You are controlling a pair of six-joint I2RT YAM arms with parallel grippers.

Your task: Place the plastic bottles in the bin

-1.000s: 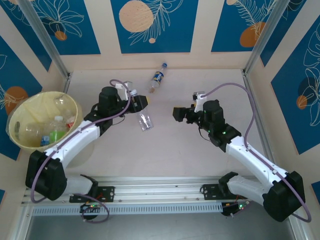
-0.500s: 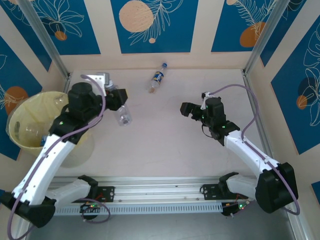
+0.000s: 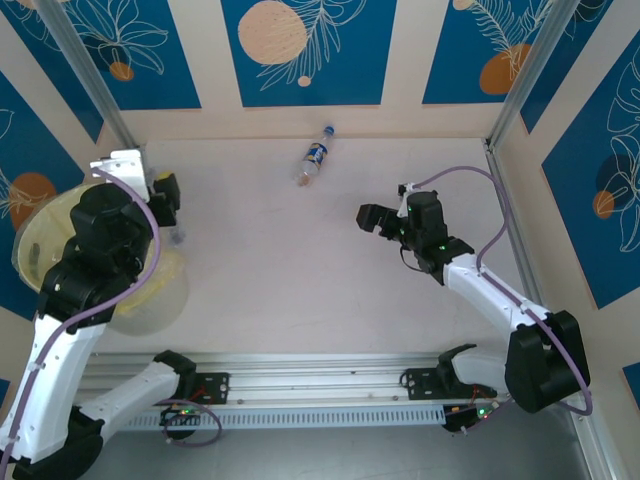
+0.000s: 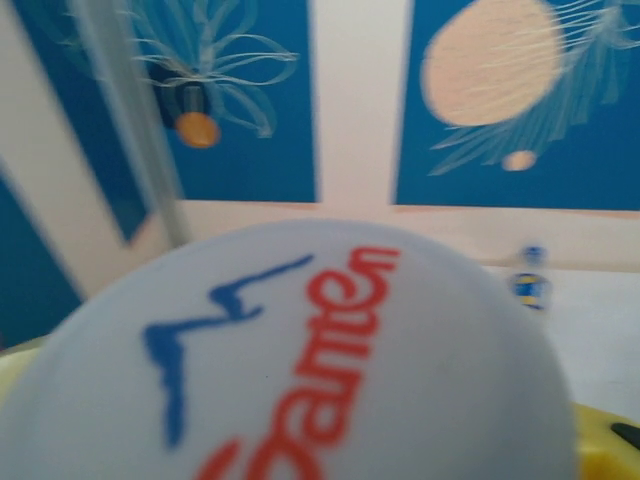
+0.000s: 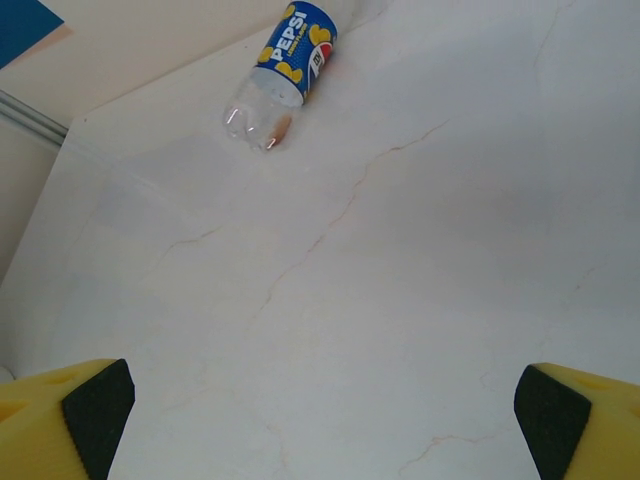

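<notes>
I will swing and turn my left gripper over the bin's open mouth [image 3: 50, 234] next and let go of the bottle, because it lies beside the gripper, toward the nearby side.
A clear plastic bottle [image 3: 178, 237] hangs from my left gripper [image 3: 170, 205], which is shut on it above the right rim of the pale-yellow bin [image 3: 28, 235]. In the left wrist view that bottle [image 4: 300, 360] looms close and blurred, pale with red lettering and a blue mark. My left arm covers most of the bin's inside. A second plastic bottle [image 3: 315, 160] with a blue Pepsi label lies on the table near the back wall. My right gripper [image 3: 365, 218] hovers open over bare table right of centre, with the Pepsi bottle [image 5: 290, 50] well ahead of its fingertips [image 5: 95, 405].
The table [image 3: 300, 270] is pale marble, walled in by blue-and-cream panels. Metal posts [image 3: 100, 90] stand at the back corners. A rail [image 3: 320, 385] with both arm bases runs along the near edge.
My left arm has swung left from the table's middle, carrying the clear bottle to the bin's rim. My right gripper drew back slightly to the right and stays open.
</notes>
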